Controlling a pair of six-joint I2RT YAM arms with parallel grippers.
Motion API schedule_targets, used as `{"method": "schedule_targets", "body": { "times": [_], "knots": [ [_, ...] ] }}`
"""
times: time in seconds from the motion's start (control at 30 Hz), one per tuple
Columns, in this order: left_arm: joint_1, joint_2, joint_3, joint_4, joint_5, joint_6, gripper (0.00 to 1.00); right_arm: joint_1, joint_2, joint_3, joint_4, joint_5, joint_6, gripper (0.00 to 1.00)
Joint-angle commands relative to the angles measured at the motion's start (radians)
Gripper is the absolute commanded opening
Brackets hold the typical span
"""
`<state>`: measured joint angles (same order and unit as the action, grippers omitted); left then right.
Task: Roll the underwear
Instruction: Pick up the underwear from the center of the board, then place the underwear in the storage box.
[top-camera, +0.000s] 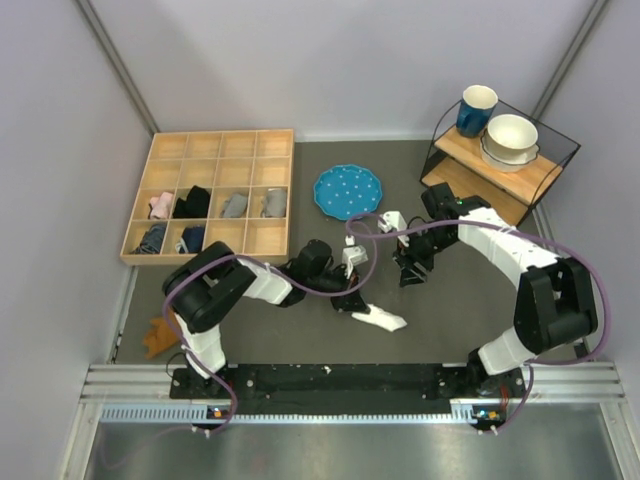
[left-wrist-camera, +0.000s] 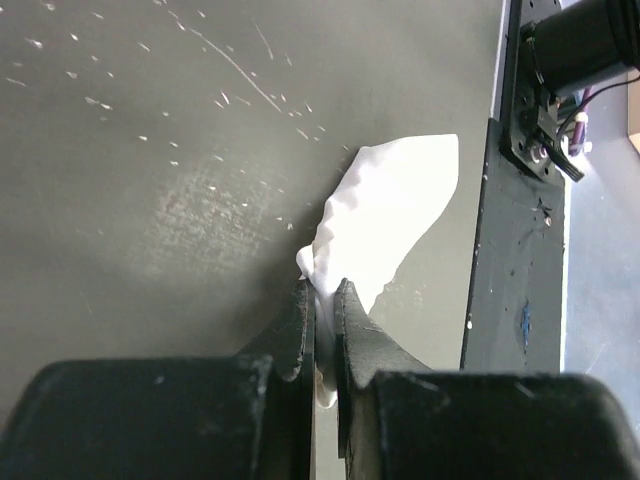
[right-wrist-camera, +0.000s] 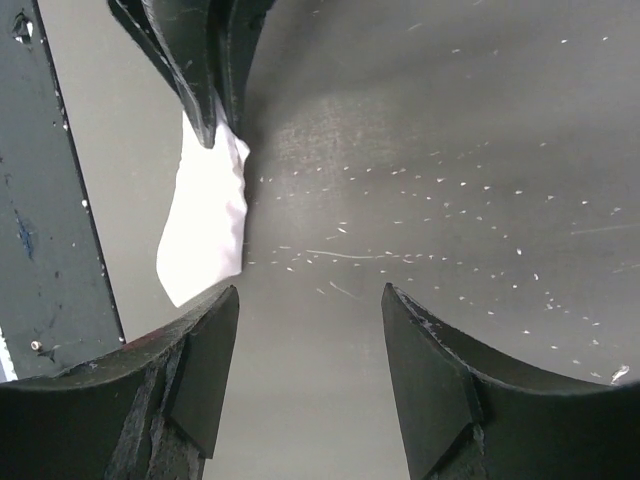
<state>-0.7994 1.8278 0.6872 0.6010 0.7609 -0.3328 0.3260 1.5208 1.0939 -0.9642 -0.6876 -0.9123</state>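
Observation:
The compartment (top-camera: 227, 237) beside the navy bundle is empty, so the robot's left gripper should next rise, go to the left in the top view, lower the underwear (top-camera: 381, 320) into it and let go.
The underwear (top-camera: 381, 320) is a narrow, bunched strip of white cloth lying on the grey table near the front rail. My left gripper (top-camera: 350, 300) is shut on its upper end. In the left wrist view the cloth (left-wrist-camera: 390, 210) stretches away from the closed fingers (left-wrist-camera: 300, 320) and a bit of it is pinched between them. My right gripper (top-camera: 410, 276) is open and empty, a little to the right of the cloth. The right wrist view shows the cloth (right-wrist-camera: 205, 225) hanging from the left gripper's fingers (right-wrist-camera: 205, 110), left of my own open fingers (right-wrist-camera: 205, 370).
A wooden compartment tray (top-camera: 222, 133) with small cloth bundles stands at the back left. A blue plate (top-camera: 348, 191) lies behind the grippers. A wire shelf (top-camera: 470, 150) with bowls and a blue mug stands at the back right. An orange object (top-camera: 157, 336) lies front left. The black base rail (top-camera: 340, 378) runs along the front.

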Motion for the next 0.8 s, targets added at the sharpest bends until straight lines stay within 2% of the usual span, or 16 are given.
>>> {"method": "schedule_targets", "body": {
  "times": [0.0, 0.2, 0.33, 0.4, 0.6, 0.77],
  "knots": [
    [0.009, -0.068, 0.009, -0.102, 0.037, 0.075, 0.0, -0.01, -0.017, 0.017, 0.015, -0.033, 0.0, 0.6],
    [0.055, -0.191, 0.002, -0.17, 0.029, 0.089, 0.0, -0.011, -0.047, 0.021, 0.016, -0.043, 0.007, 0.6],
    [0.126, -0.304, 0.024, -0.28, 0.012, 0.12, 0.0, -0.019, -0.074, 0.024, 0.016, -0.055, 0.012, 0.61],
    [0.153, -0.364, 0.05, -0.386, -0.005, 0.149, 0.0, -0.024, -0.083, 0.024, 0.016, -0.061, 0.013, 0.6],
    [0.34, -0.536, 0.06, -0.628, -0.168, 0.169, 0.0, -0.064, -0.128, 0.02, 0.016, -0.076, 0.018, 0.61],
    [0.566, -0.726, 0.005, -0.667, -0.329, 0.143, 0.0, -0.088, -0.155, 0.008, 0.018, -0.079, 0.013, 0.61]
  ]
}}
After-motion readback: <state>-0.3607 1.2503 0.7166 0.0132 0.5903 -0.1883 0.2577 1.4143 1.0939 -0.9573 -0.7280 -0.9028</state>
